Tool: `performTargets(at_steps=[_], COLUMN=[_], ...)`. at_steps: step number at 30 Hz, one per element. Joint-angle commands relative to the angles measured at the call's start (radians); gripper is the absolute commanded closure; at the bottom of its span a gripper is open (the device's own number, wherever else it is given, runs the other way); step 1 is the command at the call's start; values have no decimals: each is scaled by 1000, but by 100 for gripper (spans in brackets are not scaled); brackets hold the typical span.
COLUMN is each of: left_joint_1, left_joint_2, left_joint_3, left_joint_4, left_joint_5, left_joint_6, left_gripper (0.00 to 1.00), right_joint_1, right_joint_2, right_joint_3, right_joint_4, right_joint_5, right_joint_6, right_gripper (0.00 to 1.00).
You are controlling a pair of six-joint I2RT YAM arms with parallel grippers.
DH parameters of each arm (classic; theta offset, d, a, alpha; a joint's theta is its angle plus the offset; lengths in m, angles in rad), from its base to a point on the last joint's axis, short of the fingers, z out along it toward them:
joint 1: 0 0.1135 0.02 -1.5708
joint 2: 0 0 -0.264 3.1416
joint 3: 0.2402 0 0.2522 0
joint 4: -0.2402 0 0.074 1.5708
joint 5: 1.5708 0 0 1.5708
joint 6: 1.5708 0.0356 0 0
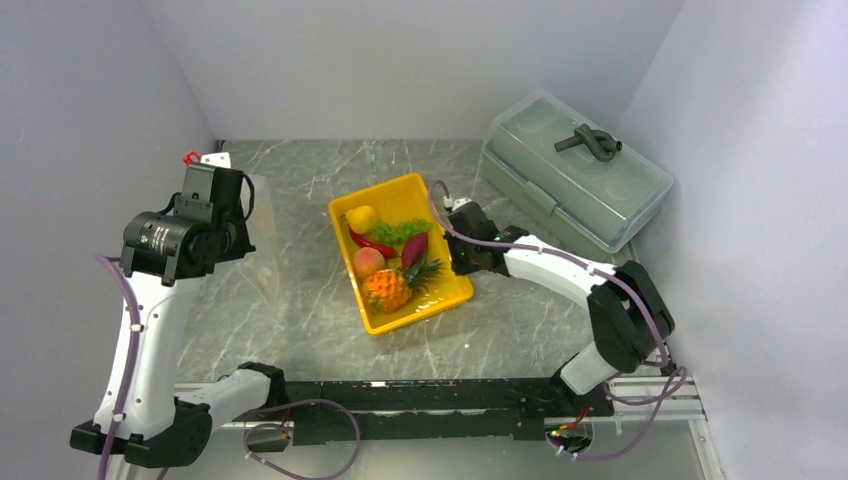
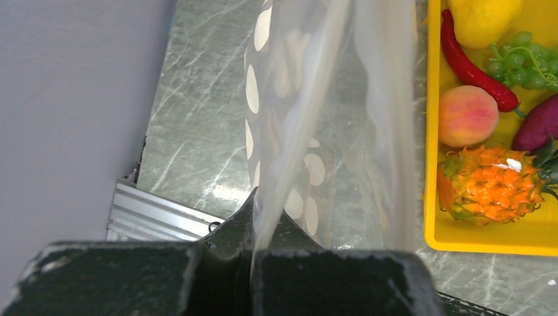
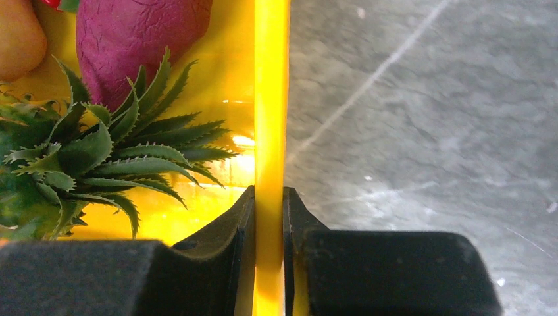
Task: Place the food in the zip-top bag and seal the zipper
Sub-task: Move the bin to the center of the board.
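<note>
The right gripper drags the tray (image 1: 448, 292) to the right in the top view over bare tabletop next and releases the tray's rim, because the tray stands near the bag.
The zip-top bag (image 1: 262, 245), clear with white dots, hangs at the left with my left gripper (image 1: 238, 212) shut on its edge. In the left wrist view the bag (image 2: 329, 118) rises from between the left gripper's (image 2: 270, 214) jaws. Whether that whitish edge is the zipper, I cannot tell. The food lies in the yellow tray (image 1: 448, 292): pineapple (image 1: 388, 290), round orange fruit (image 1: 368, 262), lemon (image 1: 362, 218), grapes (image 1: 400, 230), chili (image 1: 370, 242). My right gripper (image 1: 455, 250) is shut on the tray's right rim (image 3: 270, 99), beside the pineapple's crown (image 3: 112, 158).
A purple toy vegetable (image 1: 414, 250) also lies in the tray. A big grey-green lidded box (image 1: 575, 170) stands at the back right near the wall. Walls close in the table on the left, back and right.
</note>
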State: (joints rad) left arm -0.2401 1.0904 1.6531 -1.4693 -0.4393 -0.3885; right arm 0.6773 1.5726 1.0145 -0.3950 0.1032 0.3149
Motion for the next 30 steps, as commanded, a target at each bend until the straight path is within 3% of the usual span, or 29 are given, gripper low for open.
performTargets(at_steps=[1,9,22,27,30], left_joint_1=[-3,-4,-4,-4,-4], left_joint_2=[-1,12,-23,-38,-44], left_joint_3=[-12,-24,-48,-64,-72], left_joint_4=[43,60,81,87,92], left_joint_5=[63,104,153,159,168], left_joint_6=[-23,-23,0,8,8], left_gripper=[100,100,100,100,100], right_joint_1=[-69,-176,-206,-208,-209], right_joint_2=[-113,-219,-169,-184,-198], right_joint_3=[-69,-154,-176,-179,-175], right_joint_4=[5,-24,-50,-54,-62], right_joint_5=[34,44,75,100,116], right_joint_6=[-43,-88,-95,-89,-86], right_gripper=[100,100,97,84,64])
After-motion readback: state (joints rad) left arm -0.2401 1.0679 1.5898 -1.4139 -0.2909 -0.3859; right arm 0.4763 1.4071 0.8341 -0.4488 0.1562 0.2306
